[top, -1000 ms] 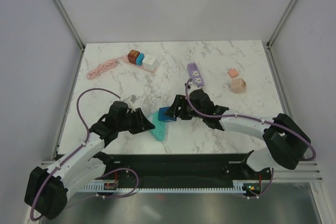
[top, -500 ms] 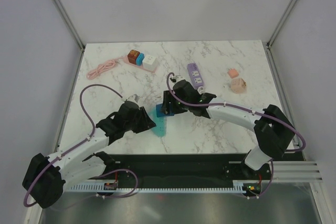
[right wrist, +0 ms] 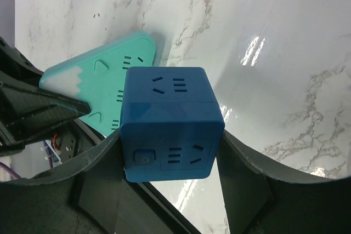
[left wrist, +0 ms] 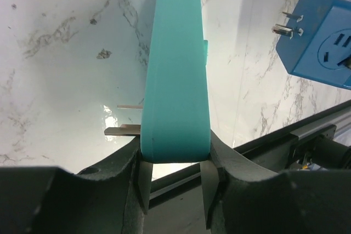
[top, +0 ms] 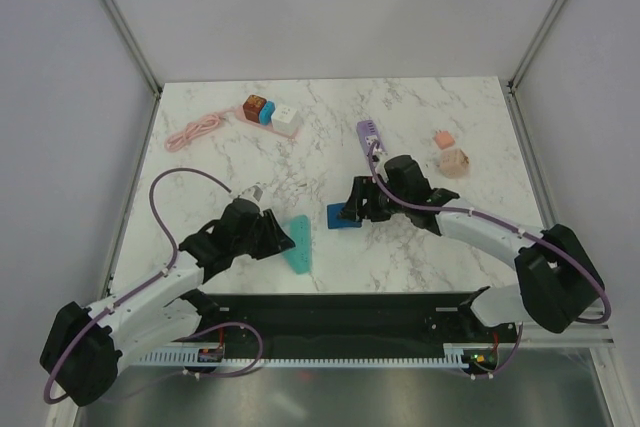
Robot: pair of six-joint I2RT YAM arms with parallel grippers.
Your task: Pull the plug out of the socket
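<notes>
The tabletop by the peach cubes is open. My right gripper will next move to its right in the top view, lower the unplugged blue cube there and let it go.
A teal wedge-shaped socket block (top: 297,244) with metal prongs is held up above the marble near the table's front; my left gripper (top: 275,237) is shut on its near end (left wrist: 175,135). A blue cube plug-adapter (top: 342,217) is separate from the teal block, a short gap to its right. My right gripper (top: 352,213) is shut on the blue cube (right wrist: 171,121), which shows socket holes and a button. The cube's prongs show in the left wrist view (left wrist: 315,36). The teal block also shows in the right wrist view (right wrist: 98,94).
A purple power strip (top: 372,141) lies behind the right arm. Two peach cubes (top: 450,154) sit at the right. A row of coloured cubes (top: 270,112) and a pink cable (top: 195,131) lie at the back left. The table's front edge has a black rail (top: 340,307).
The blue cube has come off the teal block: my right gripper drew it away to the right, while my left gripper kept hold of the teal block, leaving a gap between them.
</notes>
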